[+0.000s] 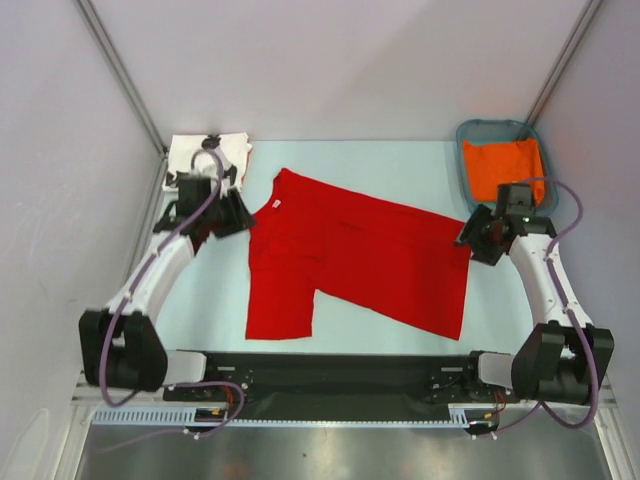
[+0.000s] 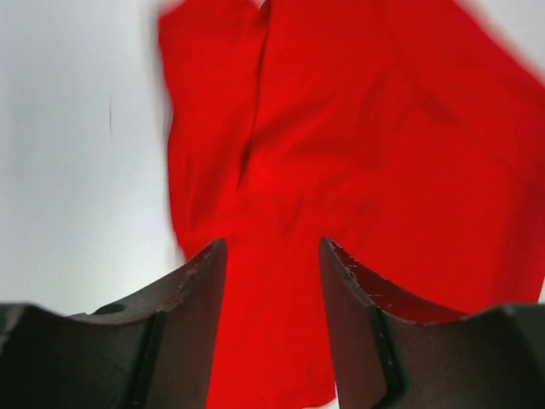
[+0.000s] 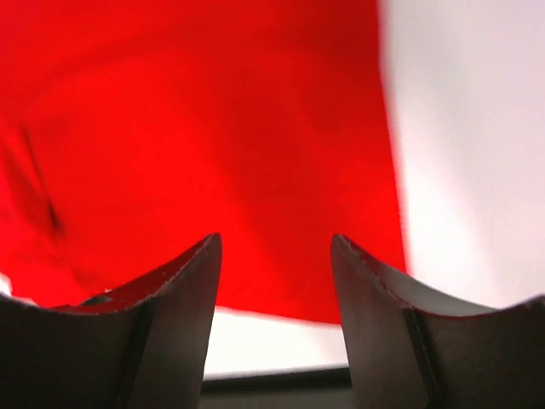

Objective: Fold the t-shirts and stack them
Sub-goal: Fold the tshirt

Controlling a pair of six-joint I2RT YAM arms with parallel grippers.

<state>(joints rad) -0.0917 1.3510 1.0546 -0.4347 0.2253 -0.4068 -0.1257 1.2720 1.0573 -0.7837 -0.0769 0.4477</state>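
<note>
The left gripper moves back and down next onto the near sleeve's outer edge [image 1: 249, 306], because this sleeve still sticks out unfolded toward the black strip.
The red t-shirt [image 1: 350, 255] lies spread and slightly rumpled in the middle of the table, collar toward the far left. It fills much of the left wrist view [image 2: 358, 153] and the right wrist view [image 3: 213, 128], with white table beside it. The white t-shirt with black shapes [image 1: 210, 152] lies folded at the far left corner. My left gripper [image 1: 237, 218] is open and empty, above the table just left of the red shirt's collar side. My right gripper [image 1: 470, 240] is open and empty at the red shirt's right edge.
A teal plastic basket [image 1: 466, 135] holding orange cloth [image 1: 505, 168] stands at the far right corner, just behind the right arm. White walls enclose the table on three sides. A black strip [image 1: 330, 365] runs along the near edge.
</note>
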